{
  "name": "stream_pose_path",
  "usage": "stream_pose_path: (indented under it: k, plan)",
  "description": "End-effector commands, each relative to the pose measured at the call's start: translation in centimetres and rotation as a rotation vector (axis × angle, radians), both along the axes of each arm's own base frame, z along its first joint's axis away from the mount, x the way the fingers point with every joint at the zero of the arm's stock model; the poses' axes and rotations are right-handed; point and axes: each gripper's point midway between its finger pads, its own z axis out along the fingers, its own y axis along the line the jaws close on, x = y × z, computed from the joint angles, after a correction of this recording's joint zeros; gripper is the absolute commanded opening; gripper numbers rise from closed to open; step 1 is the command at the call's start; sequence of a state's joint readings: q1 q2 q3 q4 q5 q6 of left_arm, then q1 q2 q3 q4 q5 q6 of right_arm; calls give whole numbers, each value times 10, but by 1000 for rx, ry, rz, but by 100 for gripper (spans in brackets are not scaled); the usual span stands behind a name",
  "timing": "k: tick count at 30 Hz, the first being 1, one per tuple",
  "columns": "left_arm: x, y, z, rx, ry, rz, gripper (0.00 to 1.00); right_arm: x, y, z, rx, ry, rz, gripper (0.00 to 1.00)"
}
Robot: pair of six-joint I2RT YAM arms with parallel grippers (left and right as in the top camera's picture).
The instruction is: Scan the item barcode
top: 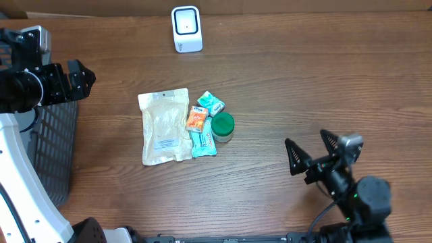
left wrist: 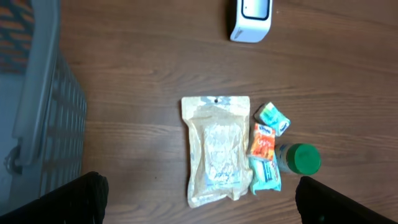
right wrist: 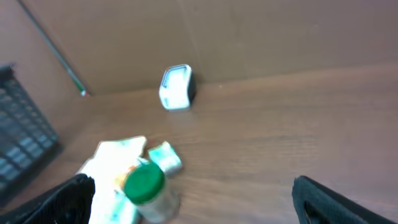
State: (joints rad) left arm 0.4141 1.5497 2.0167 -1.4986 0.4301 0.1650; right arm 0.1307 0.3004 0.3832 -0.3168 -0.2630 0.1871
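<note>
My right gripper reaches outward and to the left in the overhead view next, tilts down and closes around the jar's green lid (top: pixel 223 124) (right wrist: pixel 145 182), since the lid lies there.
A white barcode scanner (top: pixel 187 28) stands at the back of the table, also in the left wrist view (left wrist: pixel 250 18) and the right wrist view (right wrist: pixel 176 87). In the middle lie the items: a beige pouch (top: pixel 165 126) (left wrist: pixel 216 158), a green-lidded jar (top: pixel 223 125) (left wrist: pixel 300 158) (right wrist: pixel 145 183), an orange packet (top: pixel 196 119) and two teal packets (top: pixel 210 102). My left gripper (top: pixel 84 79) (left wrist: pixel 202 205) hovers open at the far left, holding nothing. My right gripper (top: pixel 312 150) (right wrist: pixel 193 199) is open and holding nothing, right of the jar.
A dark mesh basket (top: pixel 54 148) (left wrist: pixel 50 124) stands at the table's left edge, below my left arm. A brown cardboard wall (right wrist: pixel 261 31) runs behind the scanner. Bare wood (top: pixel 324 81) stretches between the items and the right side.
</note>
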Motion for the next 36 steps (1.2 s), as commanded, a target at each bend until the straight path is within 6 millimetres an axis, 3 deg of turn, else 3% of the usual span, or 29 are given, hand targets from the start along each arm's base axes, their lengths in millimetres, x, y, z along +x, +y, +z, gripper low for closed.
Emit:
stream_pose_path:
  k: [1,8,14,18,23,30,33,36]
  plan:
    - [-3,-8,13,4,-56,-44,100,7,8,45,-21,5,47,100]
    - [-3,-7,13,4,-54,-41,99,40,24,80,-26,312,124,100]
    - [-3,-7,13,4,-55,-42,100,68,52,88,-40,554,269,100]
    - [-3,-7,13,5,-54,-41,100,87,77,74,-137,665,334,100]
    - [-3,-7,13,5,-55,-41,99,104,102,38,-282,761,321,100]
    - [-3,-7,13,5,-55,-41,100,120,146,22,-245,742,405,100]
    - [-3,-7,13,5,-55,-41,100,123,153,10,-264,762,412,100]
    - [-3,-7,13,5,-54,-41,99,126,154,-16,-315,824,375,97]
